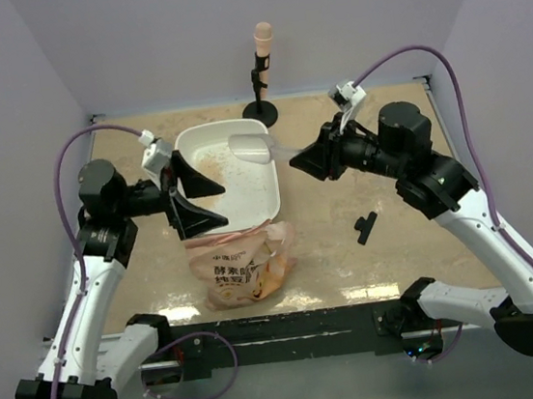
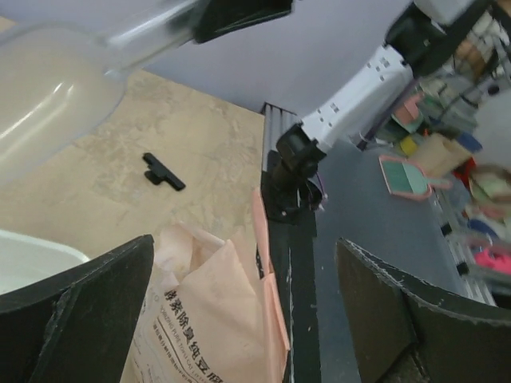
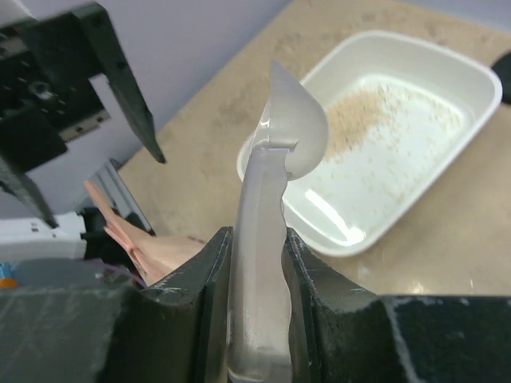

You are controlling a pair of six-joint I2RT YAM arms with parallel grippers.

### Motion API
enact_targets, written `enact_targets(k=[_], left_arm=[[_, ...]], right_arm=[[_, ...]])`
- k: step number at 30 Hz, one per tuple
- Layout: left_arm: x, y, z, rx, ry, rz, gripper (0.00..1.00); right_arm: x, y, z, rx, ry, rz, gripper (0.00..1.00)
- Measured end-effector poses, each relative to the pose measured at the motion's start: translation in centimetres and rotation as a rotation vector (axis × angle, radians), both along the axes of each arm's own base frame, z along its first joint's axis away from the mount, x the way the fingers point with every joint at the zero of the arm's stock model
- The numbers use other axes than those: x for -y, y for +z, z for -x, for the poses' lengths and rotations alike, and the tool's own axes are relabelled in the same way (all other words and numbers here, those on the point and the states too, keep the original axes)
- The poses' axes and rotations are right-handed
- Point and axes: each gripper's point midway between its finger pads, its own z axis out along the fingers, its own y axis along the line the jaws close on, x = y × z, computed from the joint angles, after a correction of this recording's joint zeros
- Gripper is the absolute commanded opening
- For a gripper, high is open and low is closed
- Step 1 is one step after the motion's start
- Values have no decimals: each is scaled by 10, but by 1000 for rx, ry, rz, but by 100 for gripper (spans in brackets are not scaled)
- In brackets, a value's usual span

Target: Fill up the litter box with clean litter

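Note:
I need to move my left gripper down and back onto the bag's upright top edge (image 1: 220,235) (image 2: 272,299) next. The edge is below my gripper and nearer my base, and that flap sticks up.
The white litter box (image 1: 249,211) sits left of centre on the table and also shows in the right wrist view (image 3: 447,72). A thin patch of tan clean litter (image 1: 210,174) lies in its left part, also seen in the right wrist view (image 3: 359,120). My right gripper (image 1: 299,160) is shut on the handle of a clear plastic scoop (image 1: 252,147), whose bowl (image 3: 295,128) hangs over the box. My left gripper (image 1: 191,195) is open and empty above the box's left rim, over the orange-pink litter bag (image 1: 241,266), which also shows in the left wrist view (image 2: 211,319).
A small black clip (image 1: 365,226) lies on the table right of the box. A stand with a pink-tipped microphone (image 1: 265,73) stands at the back. The black front rail (image 2: 291,263) runs along the near edge.

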Motion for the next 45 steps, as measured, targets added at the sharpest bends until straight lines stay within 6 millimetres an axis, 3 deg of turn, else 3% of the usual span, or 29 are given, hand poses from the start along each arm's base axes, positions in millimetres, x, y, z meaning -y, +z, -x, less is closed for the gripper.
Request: enact_targets(k=[3, 6, 11, 15, 20, 31, 35, 41, 42, 44, 45], left_arm=[[17, -2, 15, 43, -120, -41, 100], [34, -9, 21, 57, -179, -100, 100], [49, -39, 15, 15, -157, -249, 100], [43, -56, 7, -31, -87, -356, 100], [32, -61, 3, -61, -4, -433, 100], [15, -62, 26, -132, 48, -481, 100], [10, -64, 36, -143, 45, -481, 96], [8, -98, 42, -218, 36, -549, 75], [7, -104, 41, -226, 42, -567, 62], [7, -110, 39, -239, 51, -587, 46], [7, -111, 38, -238, 55, -593, 27]], right_arm=[[9, -29, 5, -80, -17, 94, 0], [18, -46, 12, -129, -29, 154, 0], [28, -48, 20, -132, -44, 167, 0], [34, -49, 29, -133, -48, 170, 0], [42, -48, 35, -126, -65, 177, 0], [49, -58, 47, -166, -58, 203, 0], [51, -63, 50, -187, -58, 218, 0], [52, -64, 52, -214, -57, 235, 0], [52, -62, 52, -218, -56, 237, 0], [52, -60, 52, -225, -56, 239, 0], [52, -59, 53, -231, -55, 242, 0]])
